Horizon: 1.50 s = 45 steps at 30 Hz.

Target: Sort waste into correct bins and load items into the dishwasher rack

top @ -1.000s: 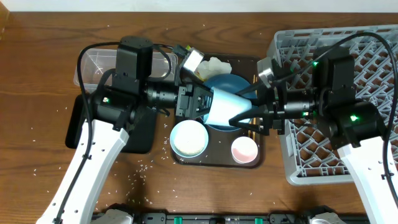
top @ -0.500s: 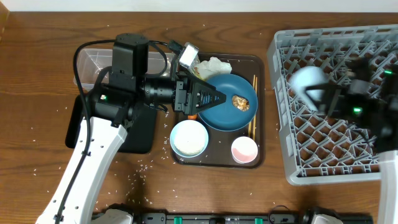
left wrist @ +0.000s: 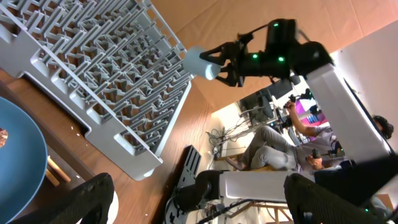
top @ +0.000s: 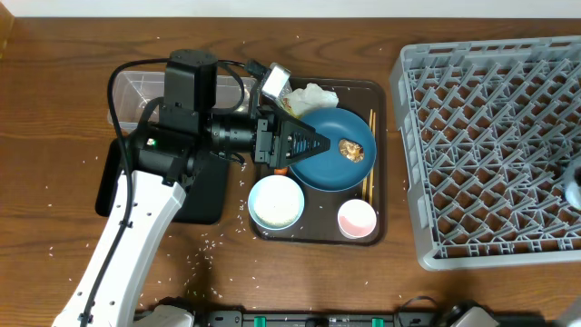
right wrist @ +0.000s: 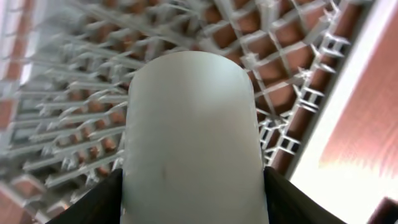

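Note:
The left gripper moves back and down from over the dark-blue plate to the pink cup's rim [top: 341, 218] by the white bowl [top: 275, 202] next, since the pink cup's opening faces up.
My right gripper [right wrist: 196, 190] is shut on the small light-blue cup [right wrist: 193, 124], which hangs over the grey dishwasher rack [right wrist: 74, 124]. The left wrist view shows that cup [left wrist: 200, 62] held in the air beyond the rack [left wrist: 112, 81]. My left gripper [top: 318, 143] stands open and empty over the dark-blue plate [top: 340, 173], which carries a brown food lump [top: 350, 150]. The white bowl [top: 275, 202], pink cup [top: 357, 218] and chopsticks [top: 369, 159] lie on the brown tray [top: 313, 238]. Tissue [top: 313, 94] and a silvery wrapper [top: 277, 84] sit at its far end.
The clear tub [top: 136, 91] and the black tray [top: 204, 195] lie under and behind my left arm. An orange carrot piece [top: 280, 170] shows below the left fingers. Rice grains are scattered over the wooden table [top: 54, 209]. The rack [top: 490, 154] fills the right side.
The left gripper let go of the light-blue cup and opened wide. The right arm carried the cup from above the tray rightwards over the rack to the frame's edge.

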{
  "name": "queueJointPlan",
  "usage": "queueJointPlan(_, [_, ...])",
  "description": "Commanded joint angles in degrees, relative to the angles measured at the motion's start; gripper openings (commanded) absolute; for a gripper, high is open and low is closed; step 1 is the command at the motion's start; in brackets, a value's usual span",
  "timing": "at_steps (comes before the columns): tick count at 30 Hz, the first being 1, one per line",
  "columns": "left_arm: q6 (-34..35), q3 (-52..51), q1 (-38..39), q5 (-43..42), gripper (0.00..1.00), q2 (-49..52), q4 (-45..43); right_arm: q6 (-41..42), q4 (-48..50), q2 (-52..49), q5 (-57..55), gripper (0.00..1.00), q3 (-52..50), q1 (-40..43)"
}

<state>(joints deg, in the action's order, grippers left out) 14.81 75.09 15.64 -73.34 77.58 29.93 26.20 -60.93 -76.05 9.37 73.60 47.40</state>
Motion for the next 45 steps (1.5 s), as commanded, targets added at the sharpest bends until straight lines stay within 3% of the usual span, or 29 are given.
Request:
queueJointPlan(1, [-0.6, 0.9, 0.0, -0.9, 0.89, -0.5, 0.0, 2.7, -0.7, -3.8, 2.1, 0.54, 0.5, 2.1])
queueJointPlan(8, [-0.6, 0.9, 0.0, -0.8, 0.89, -0.5, 0.0, 2.7, -0.1, -12.8, 3.3, 0.59, 0.5, 2.7])
queueJointPlan(13, [-0.6, 0.9, 0.1, -0.5, 0.89, -0.5, 0.4, 2.6, 0.0, -16.6, 7.8, 0.76, 0.5, 2.7])
queueJointPlan(16, [-1.2, 0.9, 0.2, 1.1, 0.89, -0.5, 2.9, -0.3, 0.2, -15.7, 14.1, 0.79, 1.2, 2.7])
queueJointPlan(19, [-3.9, 0.9, 1.0, 9.2, 0.88, -0.5, 8.0, -6.6, 0.2, -12.7, 23.0, 0.79, 1.9, 2.1])
queueJointPlan(22, [-6.9, 0.9, 4.2, 24.3, 0.88, -0.5, 14.6, -11.5, -1.7, -7.3, 28.7, 0.8, 2.0, -0.2])
queueJointPlan(30, [-7.2, 0.3, 20.9, 61.5, 0.88, 0.6, 23.4, -13.4, -1.7, 6.4, 24.9, 0.85, 1.9, -12.5])
queueJointPlan(35, [-6.7, -1.9, 28.3, 64.0, 0.76, 5.9, 21.2, -9.6, -1.7, 8.9, 20.8, 0.86, 1.9, -16.1])
queueJointPlan(39, [-4.7, -2.0, 31.9, 64.0, 0.75, 13.4, 18.6, -9.5, -2.1, 9.0, 20.9, 0.86, 1.9, -16.1])
queueJointPlan(45, [-1.1, -2.0, 34.3, 64.0, 0.66, 22.2, 15.0, -9.5, -2.6, 9.0, 20.8, 0.86, 1.9, -16.1])
